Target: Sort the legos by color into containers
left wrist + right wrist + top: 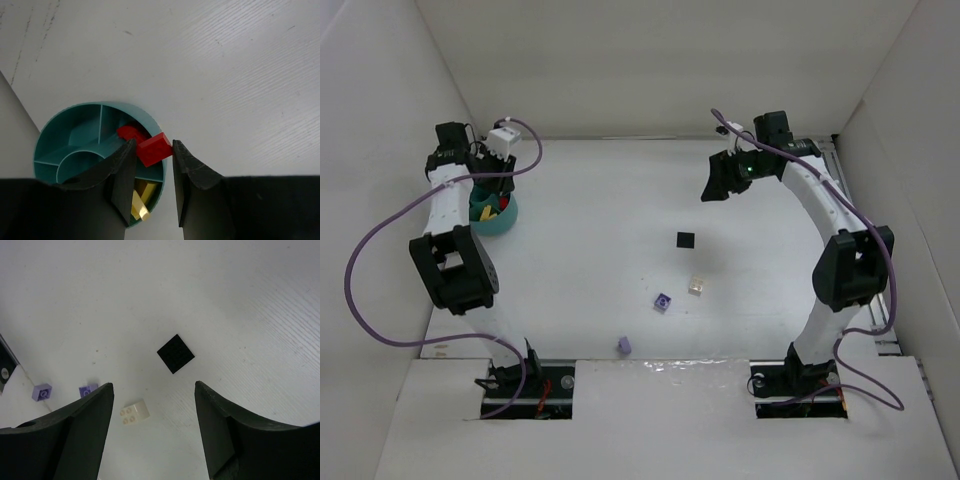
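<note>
I need to move my left gripper away from the teal bowl's rim, then lower it over the container section (504, 202) (132, 136) beside the yellow bricks, because another red brick is there.
My left gripper (153, 146) is shut on a red brick (159, 148) and holds it over the right rim of the teal bowl (70, 111). Another red brick (129, 132) lies in one compartment and yellow bricks (140, 202) in the one beside it. In the top view the bowl (506, 222) sits at the far left under the left gripper (490, 196). My right gripper (153, 386) is open and empty, high above the black square (175, 353), the cream brick (134, 413) and two lilac bricks (42, 392) (88, 390).
In the top view the black square (685, 240), the cream brick (696, 285) and one lilac brick (663, 302) lie mid-table. A second lilac brick (624, 345) lies near the front edge. White walls enclose the table; the bowl stands close to the left wall.
</note>
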You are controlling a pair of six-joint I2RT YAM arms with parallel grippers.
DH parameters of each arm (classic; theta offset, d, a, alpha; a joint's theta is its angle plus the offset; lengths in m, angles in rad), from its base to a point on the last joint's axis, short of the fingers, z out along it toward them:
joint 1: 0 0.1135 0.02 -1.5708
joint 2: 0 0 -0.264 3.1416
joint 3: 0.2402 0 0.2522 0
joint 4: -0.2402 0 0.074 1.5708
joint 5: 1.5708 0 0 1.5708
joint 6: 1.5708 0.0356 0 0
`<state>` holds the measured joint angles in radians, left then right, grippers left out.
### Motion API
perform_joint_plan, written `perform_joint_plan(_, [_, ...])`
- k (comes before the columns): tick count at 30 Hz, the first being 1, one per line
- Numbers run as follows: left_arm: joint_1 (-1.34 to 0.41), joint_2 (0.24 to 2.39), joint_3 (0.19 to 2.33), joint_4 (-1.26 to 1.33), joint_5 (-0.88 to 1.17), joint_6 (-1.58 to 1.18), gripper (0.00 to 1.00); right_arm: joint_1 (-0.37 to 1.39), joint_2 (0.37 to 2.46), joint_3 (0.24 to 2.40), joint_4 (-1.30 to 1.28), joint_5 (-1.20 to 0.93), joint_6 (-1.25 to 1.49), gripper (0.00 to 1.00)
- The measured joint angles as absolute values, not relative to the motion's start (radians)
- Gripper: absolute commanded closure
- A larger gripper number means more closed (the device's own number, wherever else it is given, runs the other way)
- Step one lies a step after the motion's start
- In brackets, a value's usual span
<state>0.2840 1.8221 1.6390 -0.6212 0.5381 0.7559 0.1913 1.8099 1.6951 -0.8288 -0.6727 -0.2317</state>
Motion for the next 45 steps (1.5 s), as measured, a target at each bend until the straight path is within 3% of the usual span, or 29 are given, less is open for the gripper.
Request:
perform_joint_plan(22, [0.297,1.897,1.638,-0.573,0.477,0.784,0.88,0.191,1.842,1.703,-0.829,-0.657,-0.232,0.29])
perform_joint_plan(30, [0.297,1.907,1.638,-0.564,0.457,0.784,0.82,0.191,1.843,1.706,-0.828,-0.653,-0.232,0.29])
perform_joint_plan(33, [0.3,1.919,1.638,-0.564,0.452,0.784,0.78,0.191,1.847,1.71,-0.828,-0.653,-0.232,0.29])
perform_joint_plan(39, [0.302,1.93,1.638,-0.555,0.453,0.785,0.55,0.191,1.856,1.721,-0.828,-0.652,-0.232,0.29])
perform_joint_plan(45, [0.306,1.931,1.639,-0.549,0.464,0.767,0.53,0.191,1.86,1.722,-0.829,-0.651,-0.231,0.29])
